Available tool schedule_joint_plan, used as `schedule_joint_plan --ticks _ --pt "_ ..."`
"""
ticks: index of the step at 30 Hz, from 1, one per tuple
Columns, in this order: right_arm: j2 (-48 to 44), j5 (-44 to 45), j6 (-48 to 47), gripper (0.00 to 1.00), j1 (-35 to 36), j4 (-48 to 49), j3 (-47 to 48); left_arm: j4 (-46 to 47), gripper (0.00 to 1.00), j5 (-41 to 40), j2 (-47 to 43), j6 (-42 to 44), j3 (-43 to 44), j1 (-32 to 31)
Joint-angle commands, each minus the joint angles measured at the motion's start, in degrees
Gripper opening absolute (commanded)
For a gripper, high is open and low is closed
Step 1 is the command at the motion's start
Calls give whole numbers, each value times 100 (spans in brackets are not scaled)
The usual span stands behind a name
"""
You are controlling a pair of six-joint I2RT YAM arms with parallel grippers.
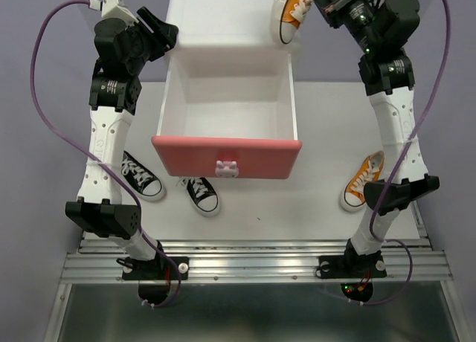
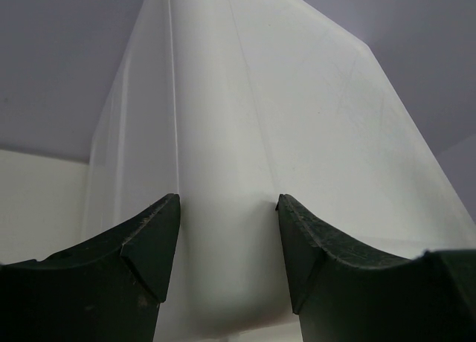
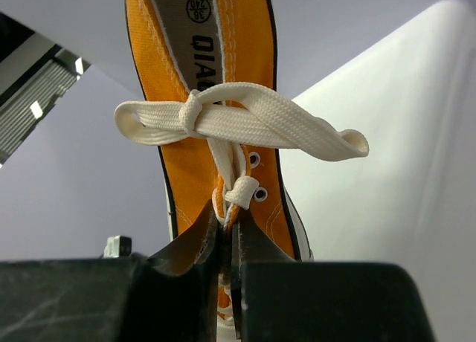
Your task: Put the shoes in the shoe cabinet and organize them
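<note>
The drawer's empty bottom lies below, back and left in the top view, so my right gripper will next swing back over it, lower the shoe and release it.
The white shoe cabinet [image 1: 223,15] stands at the back, its dark pink drawer [image 1: 227,155] pulled out, nothing visible inside it. My left gripper [image 1: 167,36] is open at the cabinet's left corner; in the left wrist view [image 2: 227,208] its jaws straddle the white corner [image 2: 253,119]. My right gripper [image 1: 321,7] is shut on an orange shoe [image 1: 292,11] and holds it over the cabinet's right top edge; in the right wrist view [image 3: 227,223] it pinches the shoe [image 3: 186,156] at the laces. The other orange shoe [image 1: 364,180] lies on the table at the right. One black shoe lies left of the drawer front, another sticks out from under its left part.
The open drawer reaches far out over the white table [image 1: 297,208], with its bunny knob [image 1: 227,166] facing the arms. The cabinet's top [image 3: 387,156] fills the right of the right wrist view. A metal rail [image 1: 253,264] runs along the near edge.
</note>
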Motion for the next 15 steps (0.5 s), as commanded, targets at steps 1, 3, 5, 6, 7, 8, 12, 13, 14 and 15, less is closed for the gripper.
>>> schedule_joint_plan --ticks 1,3,5,6,7,8,12,13,14,15 --pt "-146 -462 324 1 1010 739 474 -1234 63 58 355 141 -275 -110" --pt "-207 -366 184 1 1319 633 387 -1234 63 50 337 132 -301 -110" --pt "-252 -226 87 1 1679 397 281 -1216 63 23 302 115 -345 -110" --pt "-313 -216 26 1 1777 326 255 -1199 63 32 276 115 -397 -110" --pt "-348 -190 -1 1 1960 299 193 -1199 63 32 250 115 -415 -110" --pt "-366 -163 -28 1 2049 273 167 -1199 63 23 249 115 -433 -110" --pt "-375 -75 -203 1 2505 -113 219 -1199 63 -29 171 115 -529 -119" --pt "-366 -5 -256 1 2603 -262 228 -1199 63 -38 162 106 -547 -119" --pt "-366 47 -335 1 2700 -525 228 -1190 63 -56 153 106 -565 -119" --pt "-375 205 -509 1 2927 -649 202 -1190 63 -64 144 106 -574 -119"
